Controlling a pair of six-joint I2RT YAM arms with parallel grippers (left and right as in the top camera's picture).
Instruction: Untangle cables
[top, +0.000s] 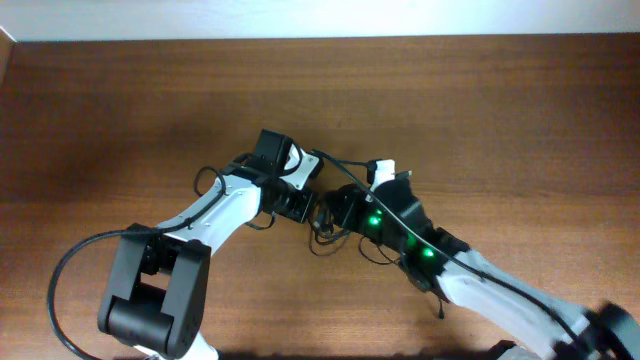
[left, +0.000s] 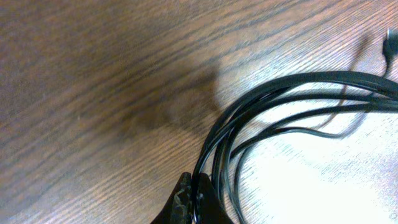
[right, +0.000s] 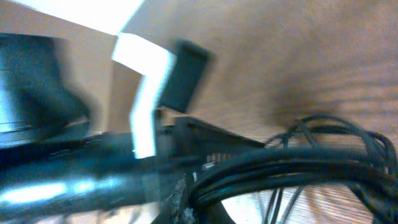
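The right gripper draws away from my left gripper next, to the right in the overhead view and slightly back, since the cables sit bunched between my grippers.
The cables (top: 326, 240) are a bundle of thin black cords bunched on the wooden table between my two grippers. My left gripper (top: 300, 207) sits at the bundle's left end. In the left wrist view its jaws (left: 193, 198) are shut on one strand, and the other cables (left: 261, 102) curve up and to the right from there. My right gripper (top: 336, 211) meets the bundle from the right. In the blurred right wrist view its jaws (right: 185, 198) are closed around several cables (right: 292, 163). The two grippers are almost touching.
The wooden table (top: 120, 110) stretches all round, with a pale wall edge (top: 300, 18) along the back. The left arm's white bracket and black block (right: 149, 87) stand close in front of the right wrist camera. A dark plug end (left: 390, 50) shows at the right edge.
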